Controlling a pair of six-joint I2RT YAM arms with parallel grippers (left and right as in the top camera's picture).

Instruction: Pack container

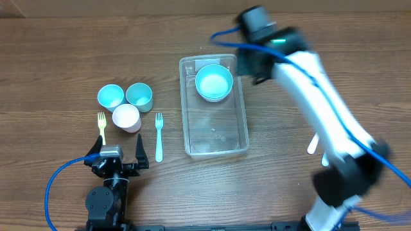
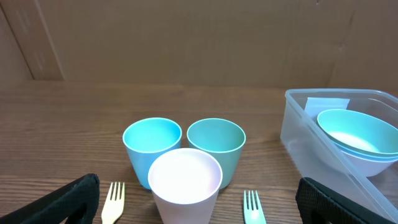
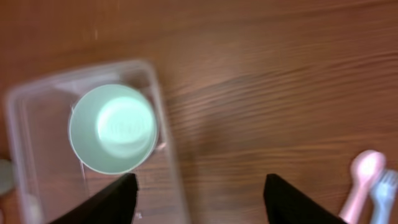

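Observation:
The left gripper will next move away from the robot's base and tilt its fingers down over the pale pink cup's rim (image 1: 126, 117) (image 2: 185, 178).
The clear container (image 1: 184, 112) stands in the middle of the table. Stacked light-blue bowls (image 1: 214, 82) sit in its far end. My right gripper (image 1: 255, 63) hovers open and empty over the container's far right corner. In the right wrist view its fingers (image 3: 199, 199) straddle the container's rim (image 3: 169, 152), with the bowl (image 3: 113, 127) to the left. My left gripper (image 1: 119, 157) is open and empty near the front edge. In the left wrist view (image 2: 199, 208) it faces the cups, with the container (image 2: 297, 132) and bowls (image 2: 357, 134) at the right.
Two light-blue cups (image 1: 110, 96) (image 1: 139, 95) and a white cup (image 1: 126, 117) stand left of the container. A yellow fork (image 1: 101, 127) and a blue fork (image 1: 158, 136) lie beside them. A pink spoon (image 3: 364, 177) and a blue fork (image 3: 384, 190) lie at the right.

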